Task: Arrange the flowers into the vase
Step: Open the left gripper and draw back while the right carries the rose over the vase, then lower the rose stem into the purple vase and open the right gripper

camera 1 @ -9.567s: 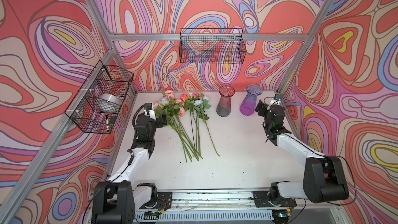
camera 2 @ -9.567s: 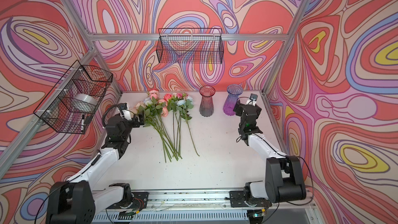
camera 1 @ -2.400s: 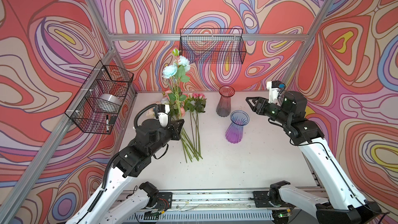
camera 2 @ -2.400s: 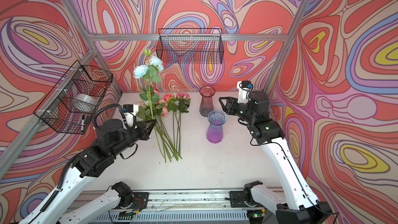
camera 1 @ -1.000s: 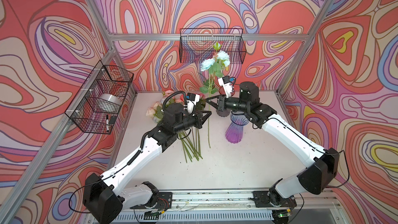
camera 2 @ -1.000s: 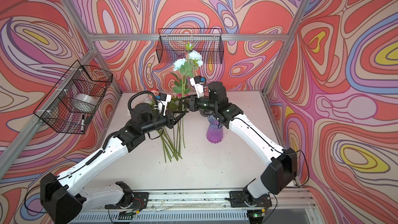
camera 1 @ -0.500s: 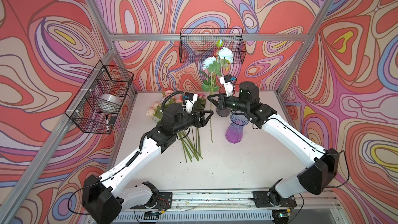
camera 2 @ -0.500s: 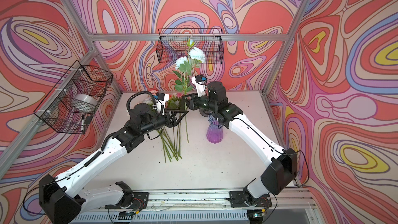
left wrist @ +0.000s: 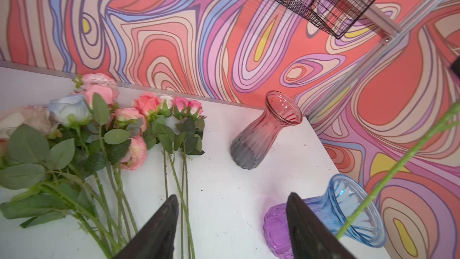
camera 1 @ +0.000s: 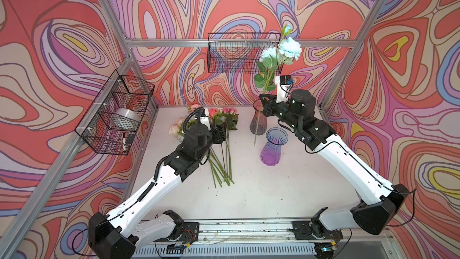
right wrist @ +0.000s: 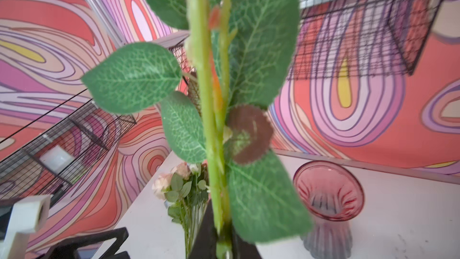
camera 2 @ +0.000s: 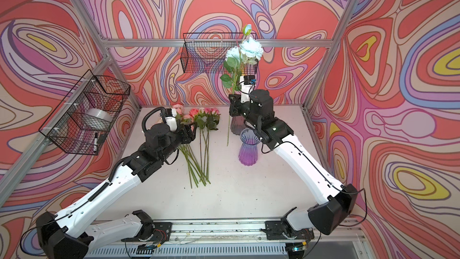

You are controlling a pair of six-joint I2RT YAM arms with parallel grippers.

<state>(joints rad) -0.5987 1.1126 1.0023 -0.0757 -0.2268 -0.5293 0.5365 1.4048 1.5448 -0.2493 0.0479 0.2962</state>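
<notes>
The lower end of the green stem hangs outside the rim of the purple-and-blue vase, so the robot's right gripper should next move the stem over the purple-and-blue vase's opening (camera 1: 277, 136) and lower it inside to let go.
A pale blue flower (camera 1: 288, 47) (camera 2: 251, 47) stands upright in the air, and my right gripper (camera 1: 263, 104) (camera 2: 232, 105) (right wrist: 221, 222) is shut on its green stem (right wrist: 209, 120). The stem's lower end hangs just left of the purple-and-blue vase (camera 1: 272, 148) (camera 2: 247, 150) (left wrist: 348, 210), outside its mouth. A pink-and-grey vase (camera 1: 258, 123) (left wrist: 263, 135) (right wrist: 328, 208) stands behind it. The other flowers (camera 1: 219, 120) (camera 2: 204, 120) (left wrist: 112, 130) lie in a bunch on the white table. My left gripper (camera 1: 222, 132) (camera 2: 190, 130) (left wrist: 232, 195) hovers open over their stems, holding nothing.
A wire basket (camera 1: 114, 113) on the left wall holds a tape roll and a marker. Another wire basket (camera 1: 244, 53) hangs on the back wall, right behind the raised blooms. Patterned walls and metal posts enclose the table (camera 1: 249, 195) on three sides.
My left gripper has opened, let go of the blue flower's stem and drawn back left over the bunch. My right gripper keeps the stem and has carried it to the right.
</notes>
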